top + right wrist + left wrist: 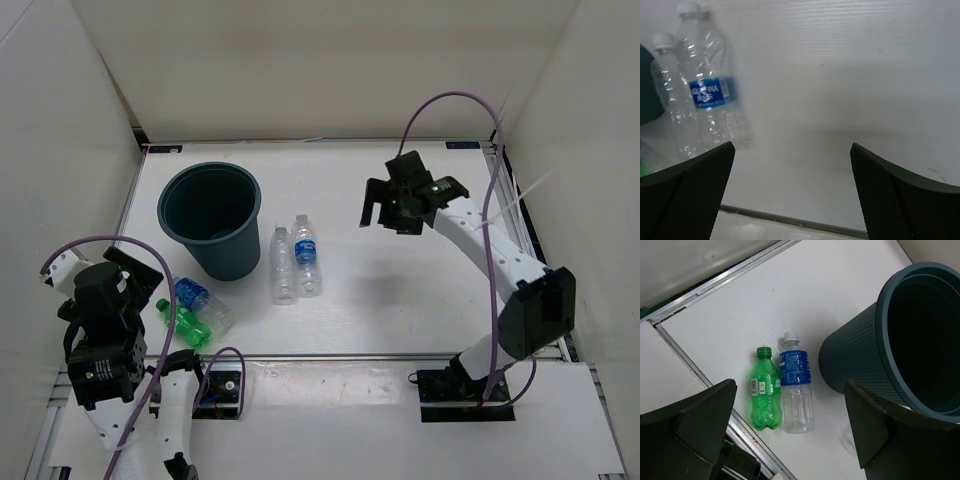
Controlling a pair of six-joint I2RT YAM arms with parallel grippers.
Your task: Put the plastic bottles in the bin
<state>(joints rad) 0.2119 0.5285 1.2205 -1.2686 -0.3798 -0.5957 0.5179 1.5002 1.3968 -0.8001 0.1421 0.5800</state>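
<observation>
I need to move my right gripper down and to the left in the top view, onto the clear bottle's blue label, as only bare tabletop is between them.
The dark teal bin (210,222) stands upright at the back left. A clear white-capped bottle (283,264) and a blue-labelled clear one (307,254) lie side by side to its right. A green bottle (182,324) and a blue-labelled bottle (193,296) lie by the front left edge. My left gripper (138,288) hovers open above that pair. Its wrist view shows the green bottle (765,391), the blue-labelled bottle (796,386) and the bin's wall (852,360) between open fingers (789,387). My right gripper (387,197) is open and empty, raised right of the clear pair (710,90).
White walls enclose the table on three sides. A metal rail (705,385) runs along the near edge close beside the green bottle. A purple cable (450,100) loops above the right arm. Bare white tabletop (840,90) lies under the right gripper (792,147).
</observation>
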